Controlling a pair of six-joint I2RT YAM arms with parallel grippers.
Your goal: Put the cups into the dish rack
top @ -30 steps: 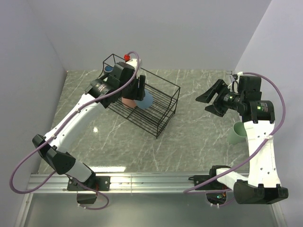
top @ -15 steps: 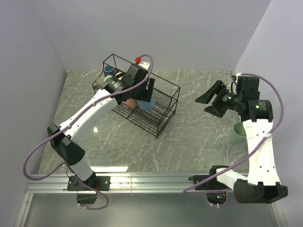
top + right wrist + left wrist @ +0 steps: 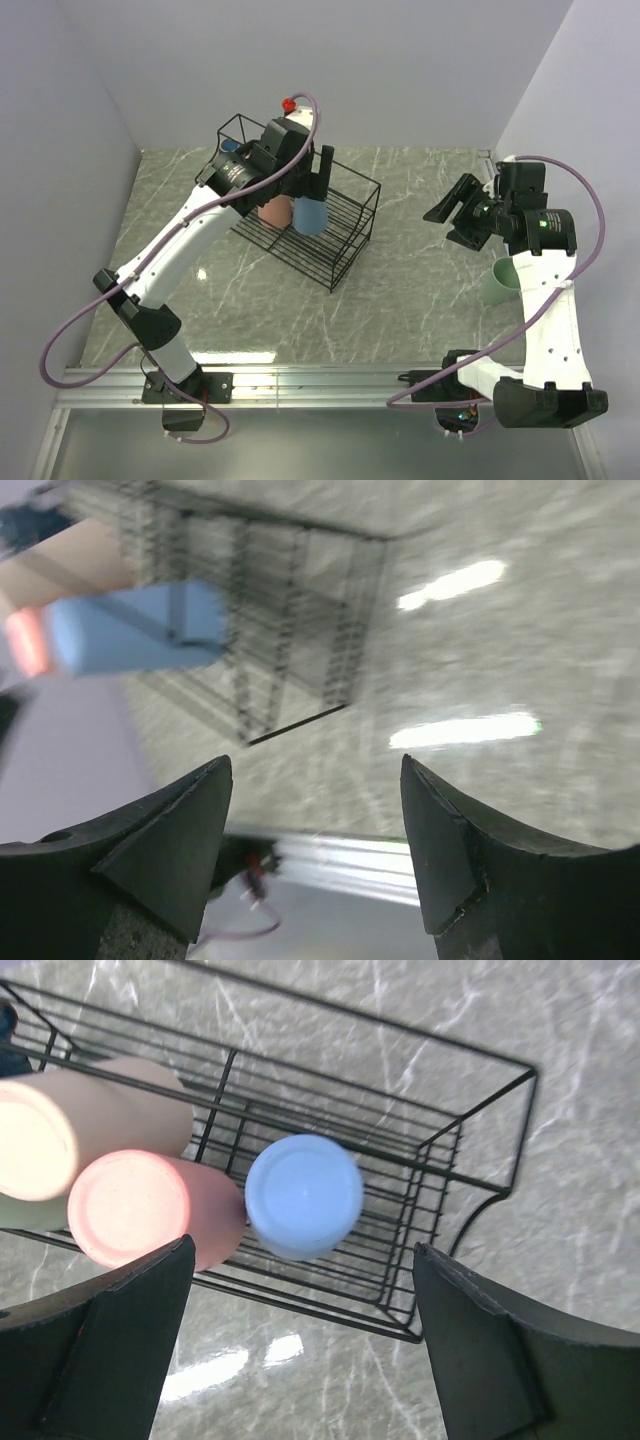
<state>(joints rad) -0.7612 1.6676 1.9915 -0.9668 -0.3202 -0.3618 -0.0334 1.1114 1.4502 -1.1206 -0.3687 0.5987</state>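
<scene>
The robot's right gripper needs to swing to the right in the top view next and go down onto the pale-green tumbler's far rim (image 3: 502, 261), as the pale-green tumbler still remains outside the rack (image 3: 352, 222).
The black wire dish rack (image 3: 352, 222) stands at the back left; it also shows in the left wrist view (image 3: 470, 1140). Upside down inside it stand a blue cup (image 3: 310, 213) (image 3: 303, 1196), a salmon-pink cup (image 3: 271, 211) (image 3: 135, 1206) and a beige cup (image 3: 60, 1135). A dark navy mug (image 3: 231, 146) peeks out at the rack's far end. My left gripper (image 3: 318, 172) (image 3: 300, 1360) is open and empty above the blue cup. My right gripper (image 3: 455, 212) (image 3: 315, 850) is open and empty, held high at the right. A pale-green tumbler (image 3: 498, 283) stands upright beside the right arm.
Grey walls close in the marble table (image 3: 400, 290) at the left, back and right. A metal rail (image 3: 320, 380) runs along the near edge. The right wrist view is blurred by motion.
My left gripper has let go of the blue cup in the rack and risen away toward the back. My right gripper has tilted and shifted slightly.
</scene>
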